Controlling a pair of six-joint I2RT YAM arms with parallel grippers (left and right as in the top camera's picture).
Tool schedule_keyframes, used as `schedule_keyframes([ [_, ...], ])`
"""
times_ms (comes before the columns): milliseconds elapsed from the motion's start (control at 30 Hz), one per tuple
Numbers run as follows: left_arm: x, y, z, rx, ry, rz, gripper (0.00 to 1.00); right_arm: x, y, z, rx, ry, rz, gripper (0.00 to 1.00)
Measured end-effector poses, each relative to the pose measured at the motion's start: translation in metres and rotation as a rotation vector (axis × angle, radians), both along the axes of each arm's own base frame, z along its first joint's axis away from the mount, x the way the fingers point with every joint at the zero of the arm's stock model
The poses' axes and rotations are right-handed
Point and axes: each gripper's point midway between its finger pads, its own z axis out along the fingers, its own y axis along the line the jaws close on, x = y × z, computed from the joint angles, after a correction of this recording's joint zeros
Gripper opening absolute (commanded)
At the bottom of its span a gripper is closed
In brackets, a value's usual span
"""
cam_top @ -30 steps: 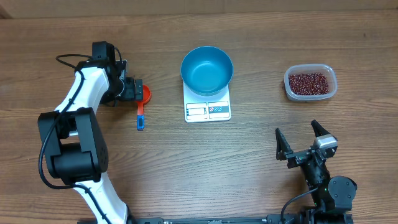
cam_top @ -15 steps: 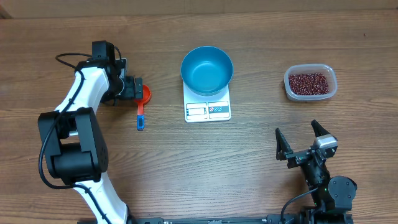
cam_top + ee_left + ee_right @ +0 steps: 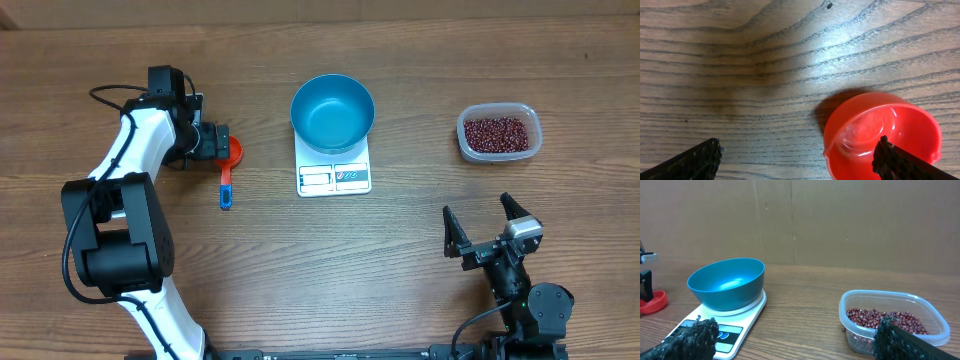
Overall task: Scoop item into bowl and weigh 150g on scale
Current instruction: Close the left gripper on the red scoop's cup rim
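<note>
The scoop's red rim [image 3: 218, 160] on the side away from the bowl [image 3: 333, 112] is below my left gripper, between the open fingers. I need to lower my left gripper onto it.
The blue bowl [image 3: 333, 112] stands on the white scale [image 3: 334, 178] at the table's middle back, and shows no beans inside. The dark red beans [image 3: 496, 132] lie in a clear plastic tub [image 3: 530, 150] at the right. My left gripper [image 3: 220, 143] hangs open over the red cup of a scoop [image 3: 234, 151] whose blue handle [image 3: 226, 186] points toward the front. In the left wrist view one finger [image 3: 900, 162] overlaps the red cup [image 3: 875, 130]. My right gripper [image 3: 476, 205] stands open and empty near the front right, facing the bowl [image 3: 726, 282] and beans [image 3: 885, 320].
A single loose bean [image 3: 842, 329] lies on the wood beside the tub [image 3: 892, 330]. A cardboard-brown wall [image 3: 800, 220] rises behind the table. The left arm's white links [image 3: 125, 160] and black base stretch along the left side.
</note>
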Motion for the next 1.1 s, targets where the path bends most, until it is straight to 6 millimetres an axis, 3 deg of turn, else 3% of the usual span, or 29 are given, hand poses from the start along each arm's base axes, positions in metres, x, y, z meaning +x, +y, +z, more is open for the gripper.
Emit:
schedule_keyframes([
  [833,-0.001,0.001,-0.003,0.007,0.003,0.001,1.00,0.000,0.000,0.000,0.000,0.000,-0.001,1.00],
  [1100,-0.002,0.001,-0.020,0.006,0.032,0.001,1.00,0.000,0.000,0.000,0.001,0.001,-0.001,1.00],
])
